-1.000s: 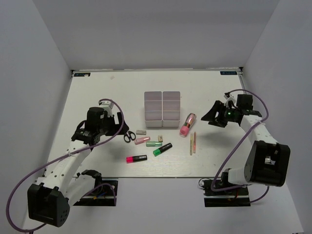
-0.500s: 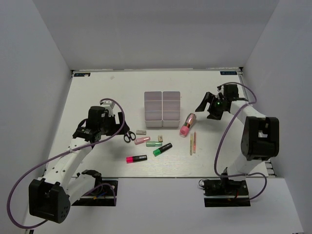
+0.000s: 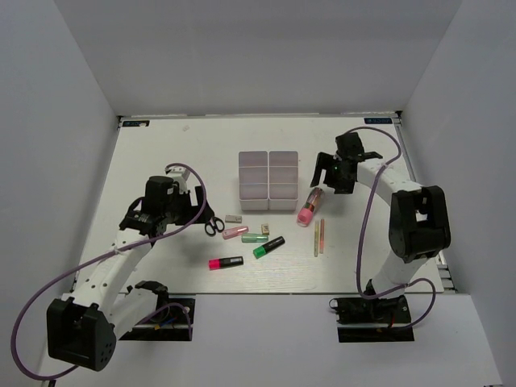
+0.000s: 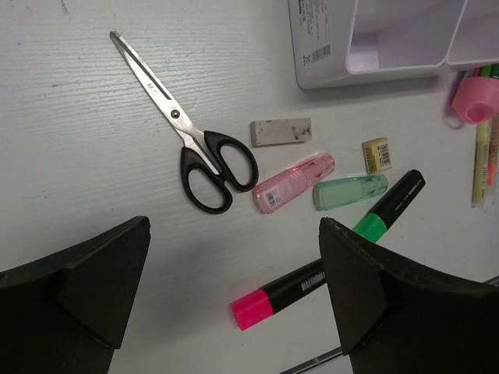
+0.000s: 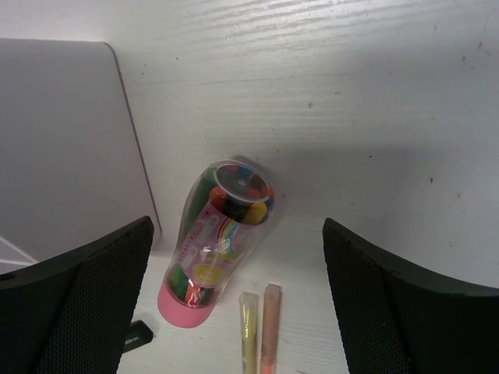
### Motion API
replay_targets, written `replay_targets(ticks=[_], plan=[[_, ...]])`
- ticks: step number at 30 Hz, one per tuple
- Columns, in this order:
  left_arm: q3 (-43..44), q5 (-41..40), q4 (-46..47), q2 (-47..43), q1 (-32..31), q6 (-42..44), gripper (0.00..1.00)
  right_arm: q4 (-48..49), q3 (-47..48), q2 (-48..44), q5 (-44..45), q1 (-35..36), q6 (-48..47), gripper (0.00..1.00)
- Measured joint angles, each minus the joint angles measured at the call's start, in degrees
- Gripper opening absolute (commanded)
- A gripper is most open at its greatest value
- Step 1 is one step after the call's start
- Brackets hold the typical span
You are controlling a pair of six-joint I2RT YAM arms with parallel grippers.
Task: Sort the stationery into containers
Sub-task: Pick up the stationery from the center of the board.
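Note:
Next I should lower my right gripper toward the bin block onto the tube's clear end, which lies below it on that side, where the bin block's side leaves finger room.
The white bin block stands mid-table. In front lie black-handled scissors, a pink highlighter, a green highlighter, pastel markers, small erasers, a fat pink tube and two thin sticks. My left gripper is open and empty, just left of the scissors, above the pink highlighter. My right gripper is open and empty, hovering over the top end of the tube, with the sticks below it.
The bin block's corner and side wall stand close to both grippers. The pink marker, green marker, green highlighter and erasers lie packed together. The table's front edge runs just below the highlighters.
My right gripper has swung left from the table's right side to just above the pink tube. The left arm has barely moved. No item has shifted.

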Motion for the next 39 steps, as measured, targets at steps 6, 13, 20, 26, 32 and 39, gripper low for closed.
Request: replay_targets(ticks=[6,13,20,26,32,39], plan=[[0.0,0.2,0.0,-0.9,0.0,0.0,1.0,-0.6,-1.6,-1.8,5.7,3.3,3.9,0.9],[0.0,0.2,0.0,-0.9,0.0,0.0,1.0,-1.8,-1.2,-1.0,9.5,6.8,8.4,0.9],[0.0,0.2,0.0,-0.9,0.0,0.0,1.0,-2.3,-1.0,2.8,10.4,8.1,10.8,0.85],[0.0,0.2,0.0,-0.9,0.0,0.0,1.0,-3.2,-0.6,4.4,10.9,8.2,11.7,0.74],[0.0,0.2,0.0,-0.9,0.0,0.2,1.0,-3.1,0.1,6.4,11.1,8.2,12.2,0.71],[0.0,0.2,0.0,-0.9,0.0,0.4,1.0,-3.1,0.2,6.8,10.7,8.1,12.9,0.39]])
